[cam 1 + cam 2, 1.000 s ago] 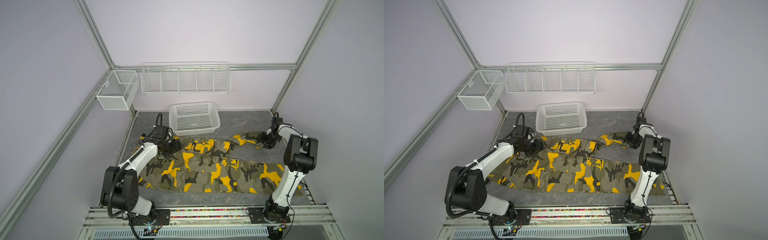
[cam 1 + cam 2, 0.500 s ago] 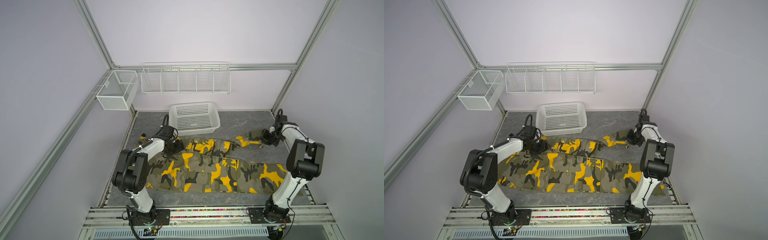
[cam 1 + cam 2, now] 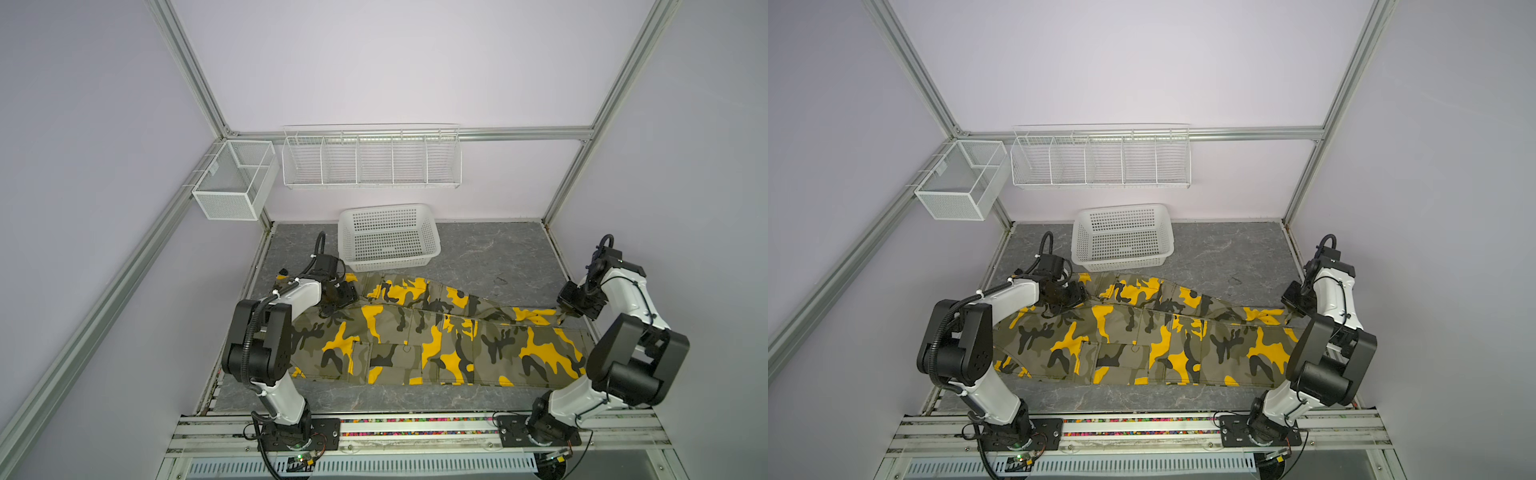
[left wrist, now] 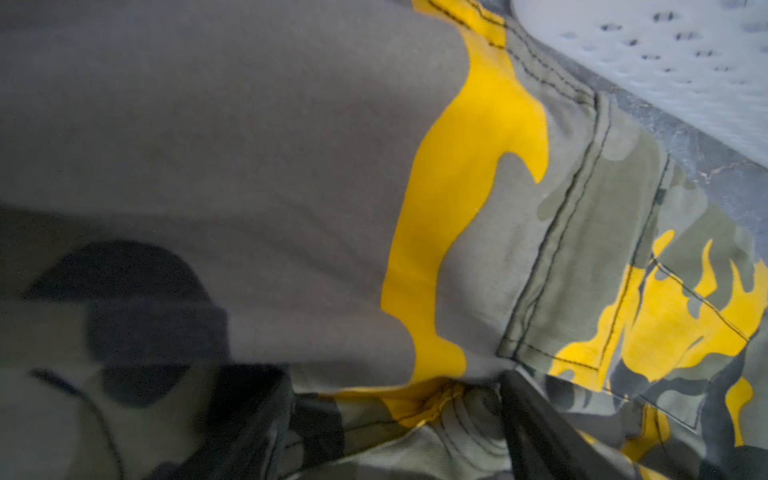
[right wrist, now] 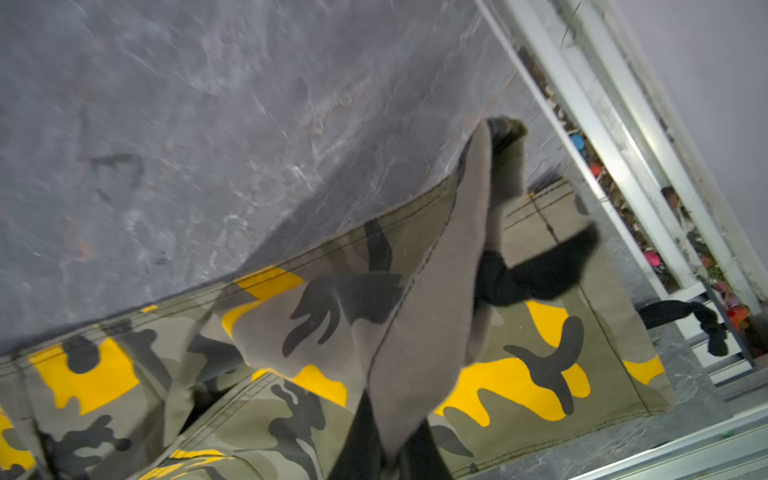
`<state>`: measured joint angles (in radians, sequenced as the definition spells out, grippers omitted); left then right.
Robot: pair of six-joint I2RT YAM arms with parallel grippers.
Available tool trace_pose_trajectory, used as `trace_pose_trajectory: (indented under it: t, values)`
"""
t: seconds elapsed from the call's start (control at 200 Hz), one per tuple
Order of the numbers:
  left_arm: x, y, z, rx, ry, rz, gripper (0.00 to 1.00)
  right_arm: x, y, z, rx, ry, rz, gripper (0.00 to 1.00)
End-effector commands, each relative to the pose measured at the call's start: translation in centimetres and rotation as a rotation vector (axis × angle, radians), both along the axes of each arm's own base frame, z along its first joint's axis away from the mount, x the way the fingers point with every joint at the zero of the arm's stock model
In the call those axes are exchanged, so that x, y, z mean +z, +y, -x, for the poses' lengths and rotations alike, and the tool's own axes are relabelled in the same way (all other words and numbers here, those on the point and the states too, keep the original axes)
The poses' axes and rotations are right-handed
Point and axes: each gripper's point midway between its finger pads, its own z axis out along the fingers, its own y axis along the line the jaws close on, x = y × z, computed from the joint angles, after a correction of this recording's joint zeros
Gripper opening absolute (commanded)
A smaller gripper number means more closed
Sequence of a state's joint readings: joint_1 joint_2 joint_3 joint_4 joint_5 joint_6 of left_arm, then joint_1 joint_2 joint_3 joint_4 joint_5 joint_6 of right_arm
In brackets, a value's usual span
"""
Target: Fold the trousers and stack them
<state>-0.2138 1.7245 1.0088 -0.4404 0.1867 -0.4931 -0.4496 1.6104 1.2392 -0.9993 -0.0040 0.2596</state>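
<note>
The flap overlaps the near leg, so my right gripper will carry it outward. My right gripper will then lower the flap and let go of it on the bare tabletop outward and below.
The camouflage trousers [image 3: 436, 336] [image 3: 1142, 336] lie spread across the grey table, waist to the left and legs to the right. At the crotch, where the legs part, is my left gripper [image 3: 343, 297] [image 3: 1073, 297]. In the left wrist view it [image 4: 395, 415] stands open, with bunched cloth [image 4: 432, 407] between its wide-apart fingers. My right gripper [image 3: 566, 309] [image 3: 1292, 307] is at the hem of the far leg. In the right wrist view it [image 5: 386, 449] is shut on a flap of hem [image 5: 424, 332] raised off the leg below.
A white lattice basket [image 3: 390, 264] [image 3: 1121, 264] stands just behind the crotch. A wire shelf [image 3: 372, 158] and a mesh box [image 3: 232, 183] hang on the walls. The table's right rail [image 5: 615, 174] runs close beside the right gripper.
My right gripper has shut on the far leg's hem and drawn it right and nearer. The left arm has shifted its elbow while its gripper stayed at the crotch.
</note>
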Motion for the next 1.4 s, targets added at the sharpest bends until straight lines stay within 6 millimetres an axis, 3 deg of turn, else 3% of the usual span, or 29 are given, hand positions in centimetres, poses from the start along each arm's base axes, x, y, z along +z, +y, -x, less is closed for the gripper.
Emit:
trace_pose_trajectory:
  t: [0.0,0.155,0.26,0.35,0.48,0.73,0.81,0.87,0.94,1.05,1.159,1.279,1.349,1.394]
  values:
    - [-2.4,3.0,3.0,0.02,0.113,-0.124,0.79,-0.9,0.4,1.0,0.005,0.038,-0.014,0.11]
    - [-2.9,5.3,4.4,0.067,0.156,-0.165,0.8,0.8,1.5,-1.9,0.035,-0.098,-0.084,0.08]
    - [-2.7,6.2,5.0,0.107,0.174,-0.168,0.78,1.3,1.2,-1.6,0.029,-0.075,-0.064,0.08]
    - [-2.3,6.5,5.1,0.117,0.173,-0.174,0.78,2.0,2.5,-2.6,0.093,-0.148,-0.099,0.08]
    - [-2.2,6.2,4.9,0.117,0.163,-0.159,0.79,3.7,3.0,-6.3,0.127,-0.258,-0.127,0.08]
    - [-1.6,6.9,4.9,0.113,0.158,-0.198,0.79,11.1,3.0,-14.2,0.285,-0.487,-0.057,0.06]
    - [-1.8,7.1,5.3,0.118,0.168,-0.204,0.79,13.9,3.4,-15.0,0.313,-0.562,-0.052,0.07]
    - [-1.9,7.1,5.5,0.123,0.168,-0.2,0.79,14.9,3.2,-14.8,0.325,-0.592,-0.019,0.07]
    - [-2.1,7.0,5.7,0.13,0.168,-0.193,0.79,13.3,2.1,-14.1,0.305,-0.564,0.0,0.07]
    - [-2.4,6.5,5.6,0.136,0.166,-0.158,0.79,5.7,1.0,-12.1,0.307,-0.384,-0.046,0.08]
    - [-2.4,6.0,5.2,0.13,0.164,-0.135,0.79,-0.4,1.2,-10.5,0.311,-0.265,-0.1,0.1]
    - [-1.6,5.9,4.9,0.119,0.153,-0.132,0.79,-3.5,0.2,-8.1,0.281,-0.136,-0.093,0.14]
    - [-0.9,5.9,4.6,0.118,0.141,-0.13,0.79,-4.0,-0.8,-6.6,0.262,-0.057,-0.069,0.18]
    - [-0.5,5.8,4.5,0.116,0.133,-0.124,0.79,-4.0,-1.5,-5.8,0.255,-0.017,-0.035,0.26]
